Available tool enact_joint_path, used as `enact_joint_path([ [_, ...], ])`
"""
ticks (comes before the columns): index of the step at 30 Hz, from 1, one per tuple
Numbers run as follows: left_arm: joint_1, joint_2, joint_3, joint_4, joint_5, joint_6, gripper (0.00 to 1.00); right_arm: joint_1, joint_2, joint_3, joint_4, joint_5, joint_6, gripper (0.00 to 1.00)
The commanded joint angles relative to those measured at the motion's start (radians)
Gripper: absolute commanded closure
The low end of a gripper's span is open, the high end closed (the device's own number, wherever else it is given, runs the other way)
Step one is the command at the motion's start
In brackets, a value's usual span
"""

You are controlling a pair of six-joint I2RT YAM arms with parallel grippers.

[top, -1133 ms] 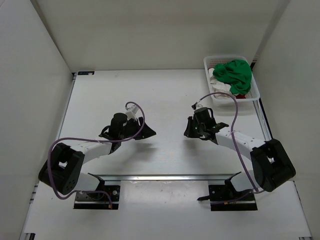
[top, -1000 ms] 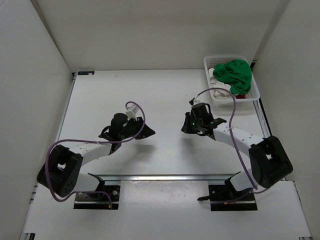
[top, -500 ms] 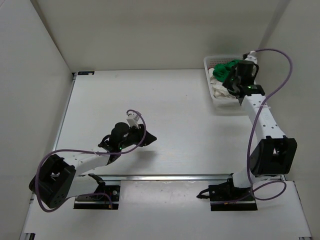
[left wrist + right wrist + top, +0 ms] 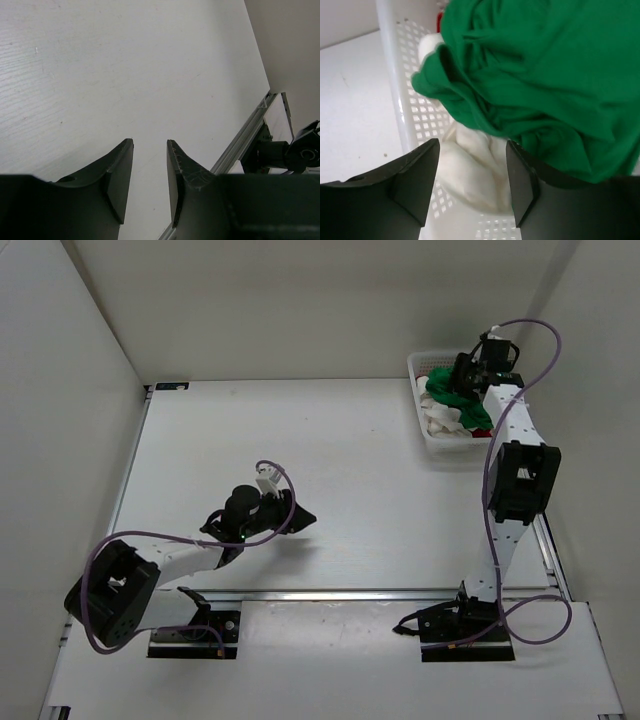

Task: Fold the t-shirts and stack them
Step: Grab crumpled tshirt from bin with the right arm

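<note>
My right gripper will move outward next, toward the basket's perforated side, onto the green shirt's raised end, which sticks out over the white shirt (image 4: 475, 175).
The t-shirts lie bunched in a white mesh basket (image 4: 432, 446) at the table's far right. The green one (image 4: 452, 398) is on top, the white one (image 4: 440, 422) under it toward the basket's left wall. Only a sliver of red (image 4: 439, 19) shows in the right wrist view. My right gripper (image 4: 468, 374) hangs over the basket with its jaws open just above the green shirt (image 4: 545, 75) and the white shirt (image 4: 475, 175), holding nothing. My left gripper (image 4: 300, 517) hovers low over bare table near the front left, open, with nothing between its fingers (image 4: 122, 175).
White walls close in the table (image 4: 350, 460) on the left, back and right. An aluminium rail (image 4: 330, 595) runs along the near edge in front of both arm bases. The basket's perforated wall (image 4: 400, 65) stands left of my right jaws.
My right arm swung from the table's middle out to the far-right basket and its jaws opened from shut. My left arm drew slightly toward the near edge, its jaws closing a little.
</note>
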Motion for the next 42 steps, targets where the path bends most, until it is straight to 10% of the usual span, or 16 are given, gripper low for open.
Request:
enact_joint_path([
  [1, 0.008, 0.008, -0.009, 0.046, 0.024, 0.002, 0.56, 0.006, 0.060, 0.176, -0.037, -0.022, -0.058, 0.46],
  [8, 0.031, 0.033, -0.009, 0.066, 0.044, -0.007, 0.55, 0.032, 0.284, 0.514, -0.167, 0.022, -0.136, 0.41],
  [18, 0.049, 0.045, -0.009, 0.074, 0.055, -0.016, 0.56, 0.050, 0.329, 0.539, -0.158, -0.043, -0.123, 0.50],
  [24, 0.052, 0.045, -0.016, 0.066, 0.041, -0.014, 0.55, 0.056, 0.303, 0.586, -0.155, -0.069, -0.087, 0.99],
  [36, 0.095, 0.007, 0.007, 0.038, 0.069, -0.071, 0.56, 0.124, -0.137, 0.659, -0.124, -0.296, -0.003, 1.00],
  [42, 0.172, -0.068, -0.032, 0.029, 0.078, -0.132, 0.57, 0.246, -0.509, 0.431, 0.053, -0.417, 0.003, 1.00],
])
